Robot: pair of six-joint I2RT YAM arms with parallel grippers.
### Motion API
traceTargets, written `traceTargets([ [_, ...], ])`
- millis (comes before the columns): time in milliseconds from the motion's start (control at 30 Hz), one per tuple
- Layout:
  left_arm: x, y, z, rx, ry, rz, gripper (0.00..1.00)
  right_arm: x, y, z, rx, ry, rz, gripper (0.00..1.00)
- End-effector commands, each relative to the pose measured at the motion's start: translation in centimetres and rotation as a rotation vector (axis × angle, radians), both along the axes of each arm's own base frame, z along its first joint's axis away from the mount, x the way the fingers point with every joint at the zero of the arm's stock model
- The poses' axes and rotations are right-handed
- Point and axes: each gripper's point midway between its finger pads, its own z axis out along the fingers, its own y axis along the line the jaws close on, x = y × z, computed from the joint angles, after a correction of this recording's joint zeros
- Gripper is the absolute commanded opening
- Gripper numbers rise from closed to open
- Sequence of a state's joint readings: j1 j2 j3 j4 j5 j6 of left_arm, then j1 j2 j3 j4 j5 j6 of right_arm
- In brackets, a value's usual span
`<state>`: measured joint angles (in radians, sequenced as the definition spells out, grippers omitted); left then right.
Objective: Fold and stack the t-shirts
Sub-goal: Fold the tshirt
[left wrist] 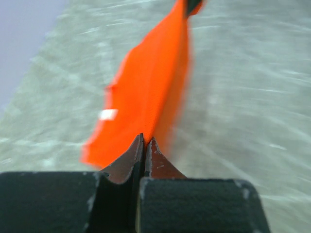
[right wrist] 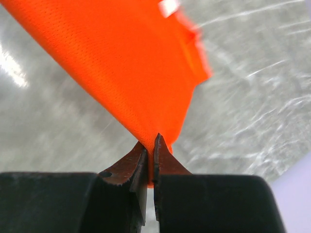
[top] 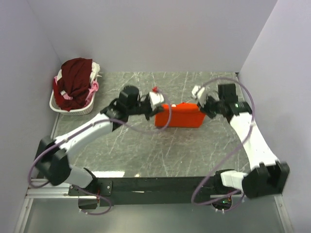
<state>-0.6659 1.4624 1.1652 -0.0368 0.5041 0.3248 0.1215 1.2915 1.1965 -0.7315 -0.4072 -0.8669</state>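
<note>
I should move my right gripper down and outward to the bare tabletop there and let go of the t-shirt's corner, because the orange t-shirt [top: 179,115] is still hanging.
The bright orange t-shirt [top: 179,115] hangs stretched between my two grippers above the middle of the table. My left gripper [top: 159,103] is shut on its left corner; in the left wrist view [left wrist: 146,141] the cloth [left wrist: 146,92] runs away from the closed tips. My right gripper [top: 200,104] is shut on its right corner; in the right wrist view [right wrist: 151,141] the orange cloth [right wrist: 121,63] is pinched between the tips. Other t-shirts, a dark maroon one [top: 75,77] on top with pink and white beneath, lie piled in the basket at far left.
A white wire basket [top: 62,108] stands at the far left corner by the wall. The grey marbled table [top: 146,150] is enclosed by walls at the left, back and right. The arms' black base rail [top: 155,187] runs along the near edge.
</note>
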Motion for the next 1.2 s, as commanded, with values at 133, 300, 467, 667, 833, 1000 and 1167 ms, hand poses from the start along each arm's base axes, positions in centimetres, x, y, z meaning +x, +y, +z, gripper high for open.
traceTargets([
  [133, -13.7, -1.6, -4.6, 0.000, 0.207, -0.184, 0.01, -12.7, -2.8, -6.7, -0.164, 0.107, 0.163, 0.00],
  [300, -16.4, -1.4, -9.4, 0.062, 0.288, -0.161, 0.01, -15.6, -3.7, -9.3, -0.195, 0.093, 0.152, 0.00],
  [467, -14.4, -1.7, -7.4, 0.069, 0.193, -0.115, 0.01, -14.1, -3.4, -7.9, -0.161, 0.083, 0.102, 0.00],
  [667, -10.2, -1.9, -5.5, 0.103, 0.078, -0.030, 0.00, -10.6, -2.8, -4.4, -0.115, 0.033, 0.050, 0.00],
  [833, -5.9, -1.2, -4.5, 0.073, 0.055, 0.025, 0.00, -7.0, -2.6, -3.6, -0.097, 0.052, -0.003, 0.00],
  [1000, 0.1, 0.5, -6.2, 0.090, 0.074, 0.113, 0.01, -2.2, -2.1, -2.7, -0.074, 0.067, -0.041, 0.00],
  [1167, 5.1, 2.2, -9.6, 0.118, 0.157, 0.183, 0.01, 3.0, -0.8, -3.8, -0.043, 0.159, -0.043, 0.00],
])
